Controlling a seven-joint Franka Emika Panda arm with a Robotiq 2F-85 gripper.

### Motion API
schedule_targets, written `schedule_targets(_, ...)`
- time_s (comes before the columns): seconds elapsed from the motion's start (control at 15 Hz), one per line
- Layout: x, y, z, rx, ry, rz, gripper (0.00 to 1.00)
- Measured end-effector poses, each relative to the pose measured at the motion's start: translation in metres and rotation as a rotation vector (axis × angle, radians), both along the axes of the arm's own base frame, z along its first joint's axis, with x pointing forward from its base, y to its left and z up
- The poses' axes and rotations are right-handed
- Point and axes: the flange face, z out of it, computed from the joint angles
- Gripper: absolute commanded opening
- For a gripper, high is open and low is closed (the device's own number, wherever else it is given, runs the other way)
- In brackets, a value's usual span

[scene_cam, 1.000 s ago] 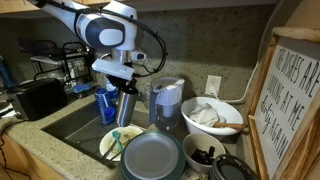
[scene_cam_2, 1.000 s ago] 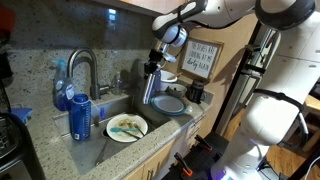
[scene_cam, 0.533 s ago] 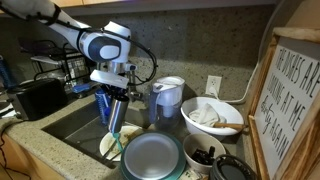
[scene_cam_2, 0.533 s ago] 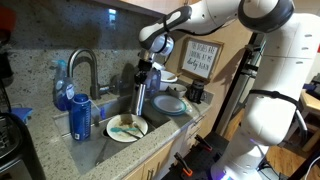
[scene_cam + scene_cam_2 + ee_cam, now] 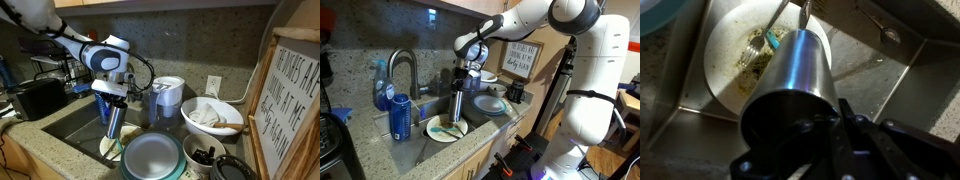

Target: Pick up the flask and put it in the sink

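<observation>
The flask is still hanging over the sink (image 5: 72, 122), so I will next lower my gripper until the flask's bottom end touches the white plate below, and let go of the flask there.
The flask (image 5: 114, 118) is a tall steel cylinder. My gripper (image 5: 111, 98) is shut on its top and holds it upright over the sink (image 5: 72, 122). In an exterior view the flask (image 5: 456, 104) hangs just above a white plate (image 5: 447, 128) lying in the sink (image 5: 425, 140). In the wrist view the flask (image 5: 795, 75) fills the middle, with the gripper (image 5: 815, 125) around its near end and the dirty plate (image 5: 740, 50) with a green utensil below.
A blue bottle (image 5: 401, 117) and faucet (image 5: 400, 68) stand at the sink's far side. Stacked grey plates (image 5: 152, 157), a water pitcher (image 5: 167, 97), a white bowl (image 5: 212, 116) and a framed sign (image 5: 292, 100) sit on the counter.
My gripper has carried the flask away from the counter's plates and lower, over the sink and its white plate.
</observation>
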Motion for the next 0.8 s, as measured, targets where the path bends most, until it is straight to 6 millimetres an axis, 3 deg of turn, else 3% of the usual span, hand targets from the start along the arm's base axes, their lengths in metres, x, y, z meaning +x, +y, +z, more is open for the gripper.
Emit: schedule_targets(0.8,-0.009,0.013,-0.068,-0.108,-0.102,0.070,0.04)
